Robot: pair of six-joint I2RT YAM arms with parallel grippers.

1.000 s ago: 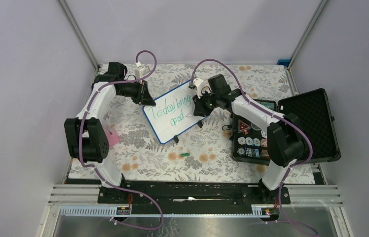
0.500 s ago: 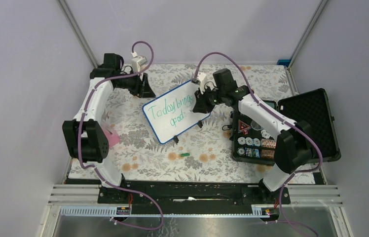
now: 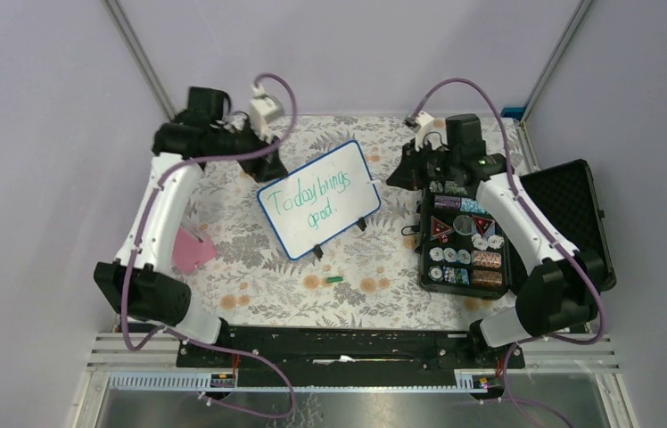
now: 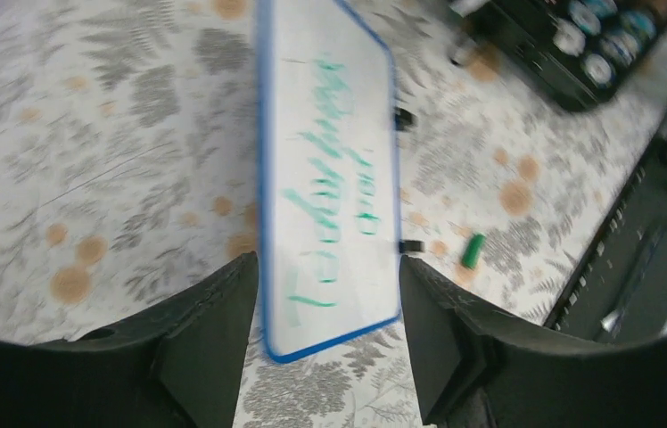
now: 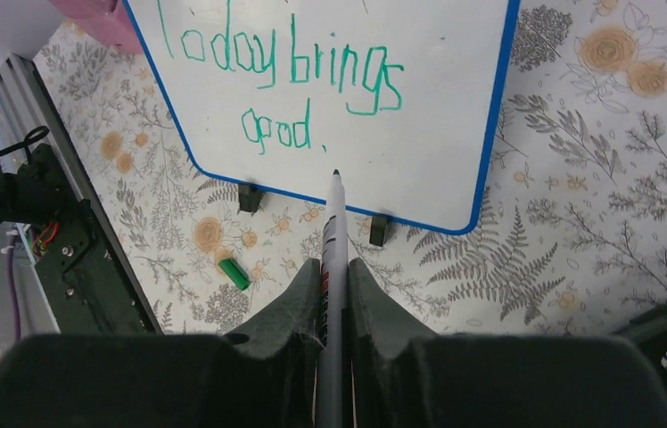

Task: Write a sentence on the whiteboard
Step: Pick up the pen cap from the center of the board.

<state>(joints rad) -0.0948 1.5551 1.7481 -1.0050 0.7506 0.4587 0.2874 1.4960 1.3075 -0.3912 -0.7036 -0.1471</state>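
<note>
My left gripper will move back and down past the whiteboard (image 3: 317,201) onto the green cap (image 3: 335,279) and close, because the tip of the white marker is bare.
The whiteboard (image 3: 317,201) has a blue frame and stands tilted on small black feet on the floral table. On it is "Today brings good." in green. My left gripper (image 3: 269,166) hangs above the board's far left corner, open and holding nothing. The left wrist view shows the whiteboard (image 4: 330,178) between and beyond the left gripper (image 4: 325,267). My right gripper (image 3: 406,169) is off the board's right edge, shut on a white marker (image 5: 334,241). The marker tip points at the whiteboard (image 5: 330,89) from a distance. A green cap (image 3: 335,279) lies in front of the board.
An open black case (image 3: 426,259) of small round items sits to the right, its foam lid (image 3: 571,214) laid back. A pink object (image 3: 189,250) lies by the left arm. A metal rail (image 3: 348,343) runs along the near edge.
My left gripper has opened, let go of the board's left corner and risen. My right gripper has drawn back to the right, off the board, with the marker.
</note>
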